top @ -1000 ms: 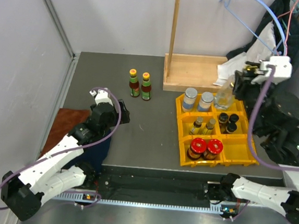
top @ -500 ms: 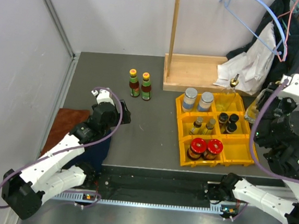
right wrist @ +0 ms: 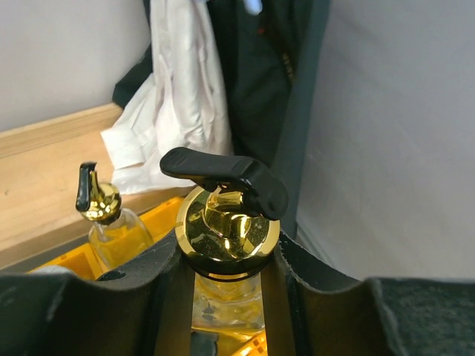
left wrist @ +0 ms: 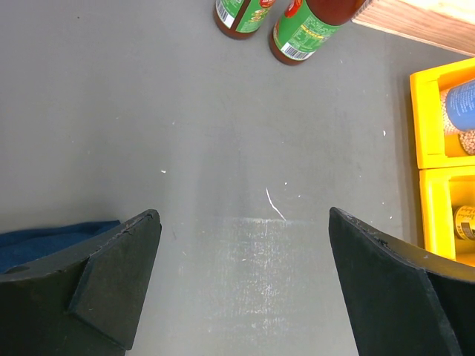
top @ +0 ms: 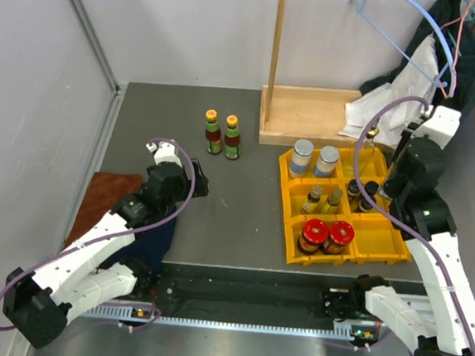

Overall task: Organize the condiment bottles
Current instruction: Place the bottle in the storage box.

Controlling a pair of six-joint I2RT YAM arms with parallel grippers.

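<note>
My right gripper moves outward and down to the free spot (top: 378, 164) (right wrist: 162, 222) beside the standing gold-stoppered bottle next and releases its own there, as that far section of the bin has room.
My right gripper (right wrist: 226, 297) is shut on the neck of a tall clear bottle with a gold stopper (right wrist: 226, 230). It hangs over the right side of the yellow bin (top: 379, 238), and the arm (top: 413, 168) hides this bottle from above. A second gold-stoppered bottle (top: 371, 136) (right wrist: 104, 215) stands in the bin's back right compartment. The bin also holds two silver-lidded jars (top: 302, 157), small bottles (top: 323, 200), dark bottles (top: 361, 191) and two red-lidded jars (top: 326, 233). Two green-labelled sauce bottles (top: 223, 135) (left wrist: 308, 26) stand on the table. My left gripper (left wrist: 245, 282) (top: 172, 166) is open near them, holding nothing.
A wooden base with an upright post (top: 309, 116) stands behind the bin. Clothes and wire hangers (top: 447, 63) crowd the back right corner. A brown cloth (top: 107, 196) and a blue cloth (left wrist: 44, 237) lie by the left arm. A grey wall runs along the left.
The right arm, still gripping the bottle, has moved down and sideways and is now over the bin's right side. The left arm has barely moved.
</note>
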